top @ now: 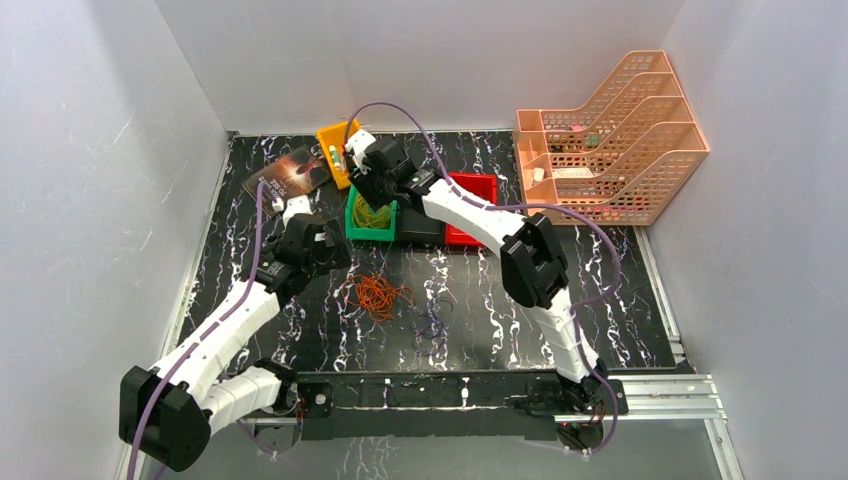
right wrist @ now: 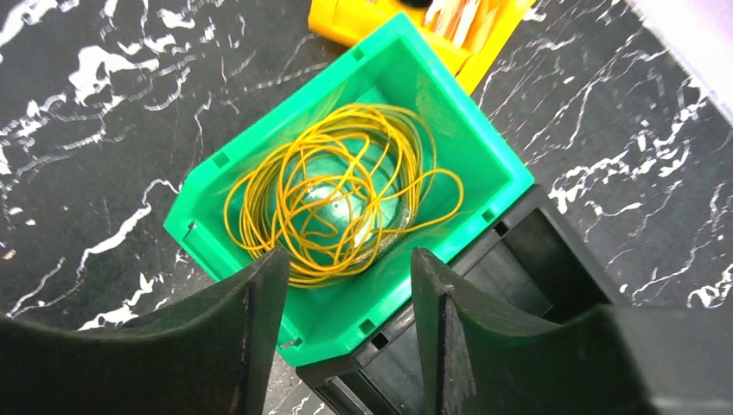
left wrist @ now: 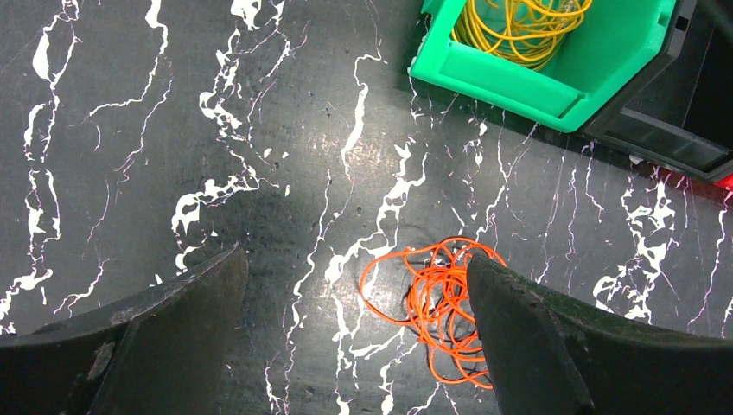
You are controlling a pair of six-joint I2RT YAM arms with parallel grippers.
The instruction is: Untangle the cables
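The right gripper moves back and down onto the far parts of the thin dark wire next, since the wire lies clear of the orange heap (left wrist: 436,303), below and back from it.
A bunch of thin orange cable loops (top: 376,295) lies on the black marbled table. In the left wrist view the orange bunch (left wrist: 436,303) lies below and just inside the right finger (left wrist: 536,346). My left gripper (left wrist: 354,294) hovers open and empty over it, and also shows in the top view (top: 335,252). A coil of yellow cable (right wrist: 337,190) lies inside a green bin (right wrist: 484,147). My right gripper (right wrist: 350,268) is open and empty above that bin's near rim, and also shows in the top view (top: 366,190).
A black bin (top: 420,228) and a red bin (top: 472,205) stand right of the green bin (top: 362,232). A yellow bin (top: 336,150) and a dark card (top: 293,172) are behind. A peach file rack (top: 610,135) stands back right. A thin dark wire (top: 433,325) lies near the orange bunch.
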